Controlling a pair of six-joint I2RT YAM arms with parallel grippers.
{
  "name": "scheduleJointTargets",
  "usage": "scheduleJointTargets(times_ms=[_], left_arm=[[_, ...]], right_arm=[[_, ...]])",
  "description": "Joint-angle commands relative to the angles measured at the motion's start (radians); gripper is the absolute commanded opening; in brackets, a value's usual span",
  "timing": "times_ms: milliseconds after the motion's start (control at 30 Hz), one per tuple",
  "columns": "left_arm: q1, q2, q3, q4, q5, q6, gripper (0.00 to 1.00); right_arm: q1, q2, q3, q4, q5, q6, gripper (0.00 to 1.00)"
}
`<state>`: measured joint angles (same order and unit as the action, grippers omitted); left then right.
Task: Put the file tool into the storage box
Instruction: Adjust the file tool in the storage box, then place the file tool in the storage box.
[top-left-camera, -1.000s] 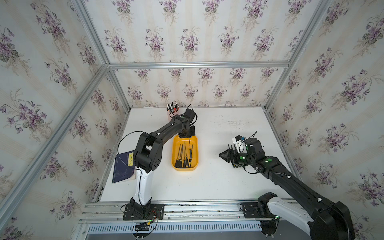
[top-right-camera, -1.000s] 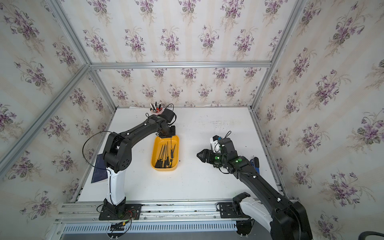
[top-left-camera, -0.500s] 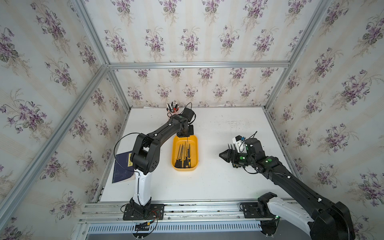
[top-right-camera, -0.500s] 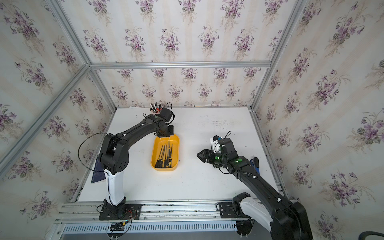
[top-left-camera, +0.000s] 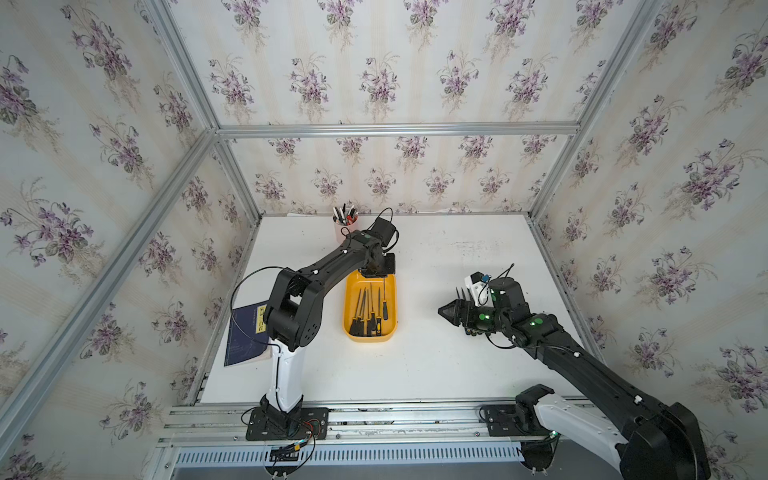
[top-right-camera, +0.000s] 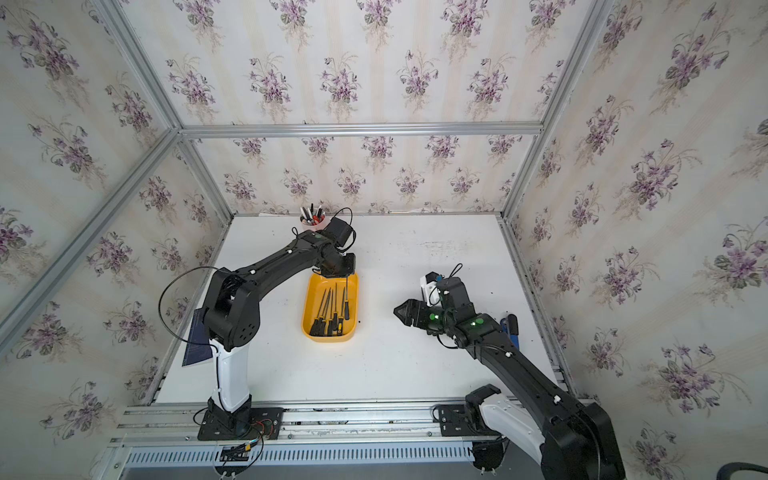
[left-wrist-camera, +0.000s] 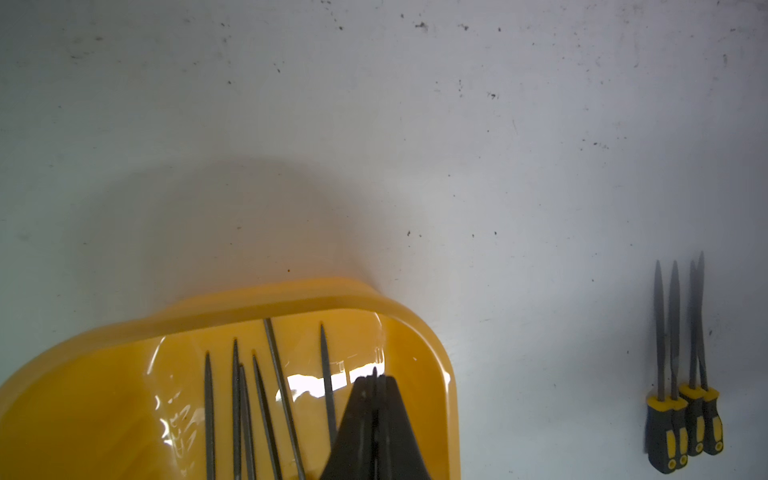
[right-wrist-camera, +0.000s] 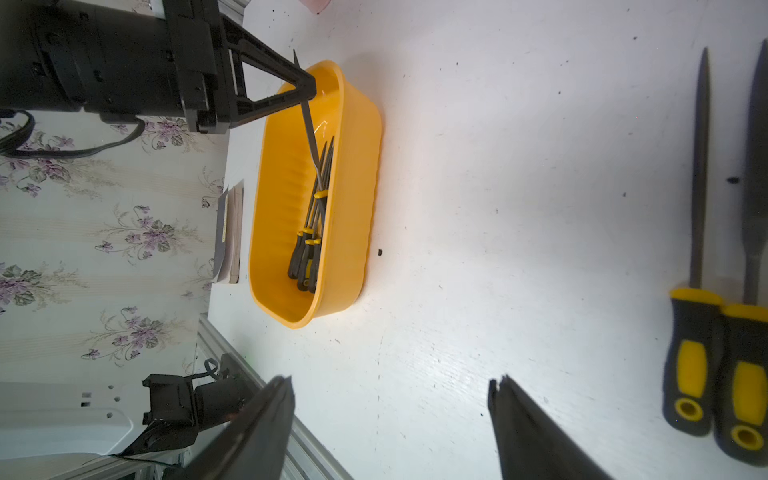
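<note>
The bottom of the box at its far end (top-left-camera: 378, 282) (left-wrist-camera: 360, 344) is below my left gripper, so the gripper next needs to move down toward it and release the file tool's blade tip.
The yellow storage box (top-left-camera: 370, 337) (top-right-camera: 328, 337) lies mid-table with several black-and-yellow files (top-left-camera: 365, 311) inside. My left gripper (top-left-camera: 376, 272) (left-wrist-camera: 376, 382) (right-wrist-camera: 305, 85) hangs over the box's far end, shut on the blade tip of a file tool (right-wrist-camera: 311, 133) (top-left-camera: 384, 291). That file slopes down into the box, its handle among the others. My right gripper (top-left-camera: 444, 311) (right-wrist-camera: 390, 386) hovers open and empty to the right of the box. More files (left-wrist-camera: 681, 374) (right-wrist-camera: 698, 249) lie side by side on the table beside it.
A pink pen cup (top-left-camera: 343, 230) stands at the back, just behind the left wrist. A dark blue book (top-left-camera: 245, 332) lies at the table's left edge. A blue-handled tool (top-right-camera: 511, 328) lies by the right edge, behind the right arm.
The left arm has swayed slightly while keeping its grip on the file over the box's far end. The right arm has not moved.
</note>
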<state>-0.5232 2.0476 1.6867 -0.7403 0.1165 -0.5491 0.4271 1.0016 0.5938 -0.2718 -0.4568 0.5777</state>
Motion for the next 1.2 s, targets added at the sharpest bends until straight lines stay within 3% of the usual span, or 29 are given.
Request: scheduleJointTargets(times_ms=[0,1167], left_arm=[[-0.009,0.016,0.003,-0.015,0.014,0.018,0.00],[-0.031,0.056,-0.058,-0.018,-0.012,0.029,0.02]], right_arm=[[0.000,0.002,-0.002,0.021,0.006,0.008,0.79],[0.000,-0.004,-0.012,0.009,0.015,0.006,0.79]])
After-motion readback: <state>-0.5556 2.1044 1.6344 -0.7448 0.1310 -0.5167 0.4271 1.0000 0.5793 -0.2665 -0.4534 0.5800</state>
